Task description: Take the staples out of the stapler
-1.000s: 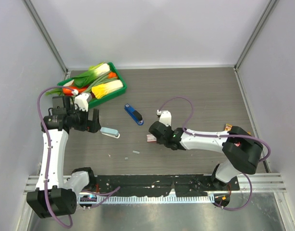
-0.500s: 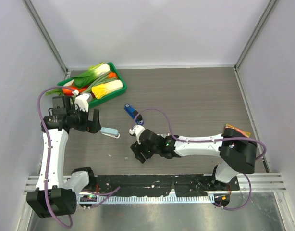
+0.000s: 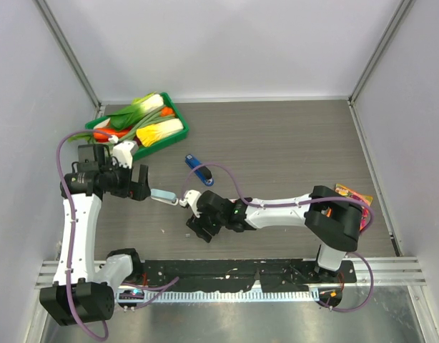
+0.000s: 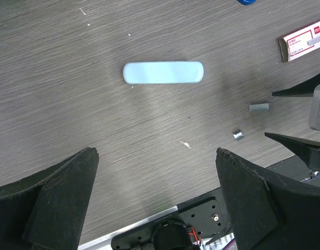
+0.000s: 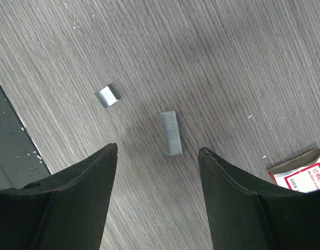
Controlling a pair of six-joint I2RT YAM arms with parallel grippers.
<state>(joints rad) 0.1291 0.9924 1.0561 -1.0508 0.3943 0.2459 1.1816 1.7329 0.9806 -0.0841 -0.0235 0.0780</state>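
The longer piece of staples is nearer the finger toward the red-and-white box, so the robot's right gripper will go down and move slightly onto the longer piece's closest end [image 5: 173,147] next.
The pale blue stapler [image 3: 163,195] [image 4: 163,72] lies flat and shut on the wooden table, apart from both grippers. My left gripper [image 3: 137,184] [image 4: 156,152] hovers just left of it, open and empty. Two loose pieces of staples lie on the table: a longer strip [image 5: 171,133] [image 4: 259,107] and a short piece [image 5: 107,96] [image 4: 238,135]. My right gripper [image 3: 198,227] [image 5: 158,150] hangs open right over them, the strip just beyond its fingertips, touching nothing. From above, the right gripper hides the longer strip, but the short piece can still be seen.
A red-and-white box [image 5: 300,172] [image 4: 303,40] lies beside the right gripper. A dark blue oblong item [image 3: 198,169] lies further back. A green tray [image 3: 178,118] of toy vegetables stands at the back left. An orange packet [image 3: 354,193] lies far right.
My right arm has swung left from the red-and-white box to above the loose staples, and its jaws have opened wider. The left arm and the stapler have not moved.
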